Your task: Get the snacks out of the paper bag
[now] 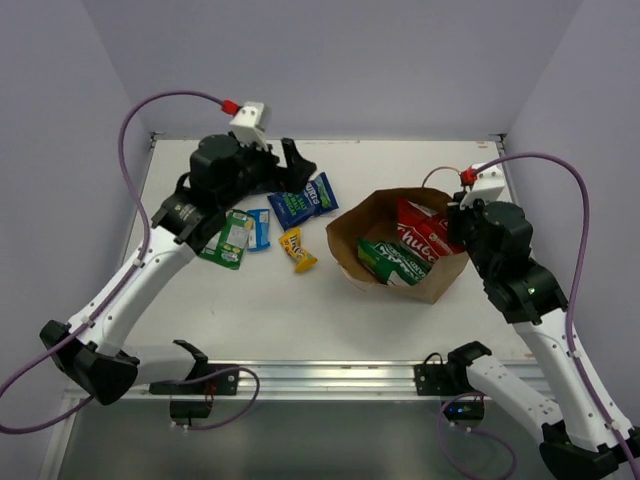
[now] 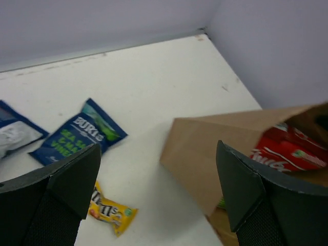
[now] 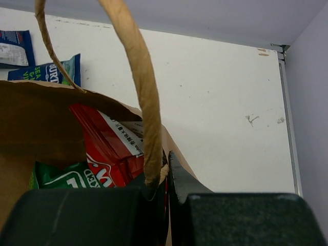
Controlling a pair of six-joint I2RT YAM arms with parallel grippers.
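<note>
The green bag shows through the paper bag's opening, so next my left gripper needs to swing back toward it, then turn downward onto its lower edge [image 1: 388,275].
The brown paper bag [image 1: 350,238] [image 2: 215,143] lies tilted open on the right of the table. Inside it show a red chip bag [image 1: 425,236] [image 3: 110,148] and a green bag [image 1: 393,262] [image 3: 59,179]. My right gripper [image 1: 456,214] [image 3: 167,177] is shut on the paper bag's rim beside its handle [image 3: 138,87]. Out on the table lie a blue packet [image 1: 303,201] [image 2: 77,136], a small yellow packet [image 1: 297,249] [image 2: 110,210], a green-white packet [image 1: 230,240] and a smaller blue one [image 1: 260,228]. My left gripper [image 1: 300,160] [image 2: 159,192] hangs open and empty above the table, between the blue packet and the bag.
White tabletop with grey walls at the back and both sides. A metal rail [image 1: 320,378] runs along the near edge. Purple cables loop from both wrists.
</note>
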